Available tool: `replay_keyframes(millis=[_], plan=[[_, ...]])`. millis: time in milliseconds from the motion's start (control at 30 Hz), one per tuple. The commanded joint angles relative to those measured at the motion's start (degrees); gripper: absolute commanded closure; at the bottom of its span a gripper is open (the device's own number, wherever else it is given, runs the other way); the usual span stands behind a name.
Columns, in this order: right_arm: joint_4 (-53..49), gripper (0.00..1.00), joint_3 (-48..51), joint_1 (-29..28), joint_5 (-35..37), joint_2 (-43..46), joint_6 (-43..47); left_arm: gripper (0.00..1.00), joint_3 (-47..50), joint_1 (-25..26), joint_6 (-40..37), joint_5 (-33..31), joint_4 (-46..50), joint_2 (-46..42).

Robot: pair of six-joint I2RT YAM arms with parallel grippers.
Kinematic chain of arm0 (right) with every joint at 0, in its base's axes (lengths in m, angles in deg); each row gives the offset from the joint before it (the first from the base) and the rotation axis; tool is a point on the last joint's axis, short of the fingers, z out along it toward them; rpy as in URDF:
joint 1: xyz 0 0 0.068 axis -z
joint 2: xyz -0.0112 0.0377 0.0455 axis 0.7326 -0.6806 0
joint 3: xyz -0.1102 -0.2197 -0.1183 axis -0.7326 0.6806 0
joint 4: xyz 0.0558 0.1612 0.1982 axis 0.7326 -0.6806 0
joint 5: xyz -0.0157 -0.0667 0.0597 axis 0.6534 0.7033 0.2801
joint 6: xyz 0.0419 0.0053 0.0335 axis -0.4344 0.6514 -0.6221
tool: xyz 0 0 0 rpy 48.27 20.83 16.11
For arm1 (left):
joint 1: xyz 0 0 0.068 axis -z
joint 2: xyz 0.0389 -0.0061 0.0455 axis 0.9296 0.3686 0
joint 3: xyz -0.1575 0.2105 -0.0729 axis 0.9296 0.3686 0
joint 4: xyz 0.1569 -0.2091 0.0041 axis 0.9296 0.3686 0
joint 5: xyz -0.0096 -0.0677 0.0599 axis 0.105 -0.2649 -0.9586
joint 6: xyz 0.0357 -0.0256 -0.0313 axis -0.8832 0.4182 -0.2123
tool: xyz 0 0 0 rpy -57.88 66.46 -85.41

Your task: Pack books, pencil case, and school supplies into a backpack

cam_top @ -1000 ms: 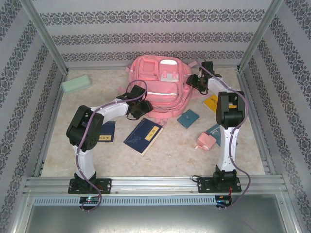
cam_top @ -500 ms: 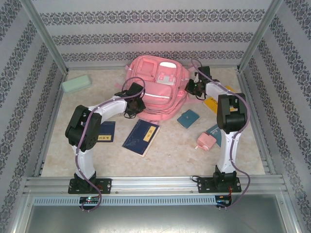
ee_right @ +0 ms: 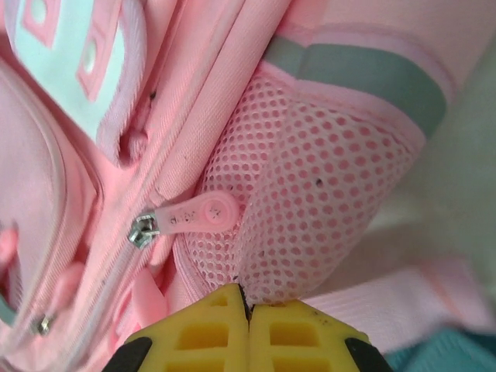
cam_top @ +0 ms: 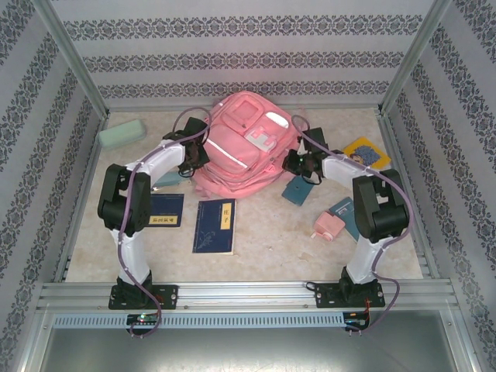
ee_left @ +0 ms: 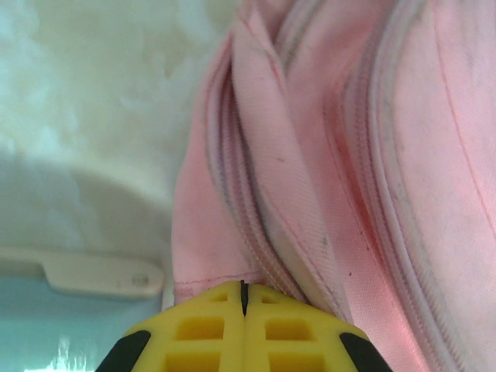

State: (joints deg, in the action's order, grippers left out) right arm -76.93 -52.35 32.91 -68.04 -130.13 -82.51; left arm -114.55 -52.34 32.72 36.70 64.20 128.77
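Observation:
The pink backpack lies tilted, so my left gripper should next carry the fabric edge outward along the backpack's side (cam_top: 211, 135) (ee_left: 225, 116) facing the mint pencil case and release it.
The pink backpack (cam_top: 242, 139) lies tilted at the back middle of the table. My left gripper (cam_top: 195, 152) is shut on a fabric edge at its left side (ee_left: 256, 194), its yellow fingertips (ee_left: 209, 325) pressed together. My right gripper (cam_top: 299, 163) is shut on the mesh side pocket (ee_right: 310, 178), beside a pink zipper pull (ee_right: 194, 213). Two navy books (cam_top: 215, 225) (cam_top: 164, 210) lie in front. The yellow book (cam_top: 367, 152) lies at the right. The mint pencil case (cam_top: 122, 134) is at the back left. A pink block (cam_top: 328, 226) and teal pads (cam_top: 298, 191) (cam_top: 346, 214) lie at the right.
Patterned walls and metal posts (cam_top: 77, 66) close in the table on three sides. A pale teal item (cam_top: 168, 180) peeks out under my left arm. Bare tabletop (cam_top: 271, 248) stretches along the front between the arm bases.
Both grippers have moved left, the right one also nearer, turning and dragging the backpack with them. The middle navy book has turned upright and slid left. The yellow book is now uncovered.

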Motion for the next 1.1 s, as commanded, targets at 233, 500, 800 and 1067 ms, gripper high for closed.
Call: replay_keyframes(millis=[233,500,800,1067], plan=[[3.0,1.0,1.1,-7.6,-0.8,2.4,-4.7,0.93,-19.7,-1.3,-9.9,1.0,1.8,12.3],[0.9,0.82,-3.7,-8.0,-1.9,0.8,-7.7,0.4,-14.8,-1.3,-9.6,4.5,-0.2,5.6],[1.6,0.49,2.9,-5.3,-2.1,2.9,-13.4,0.34,7.3,3.7,-4.9,6.9,-10.3,-12.7],[10.9,0.46,6.6,-1.9,-4.0,-0.1,-22.4,0.34,17.9,16.7,-8.4,-0.7,-18.3,-18.8]])
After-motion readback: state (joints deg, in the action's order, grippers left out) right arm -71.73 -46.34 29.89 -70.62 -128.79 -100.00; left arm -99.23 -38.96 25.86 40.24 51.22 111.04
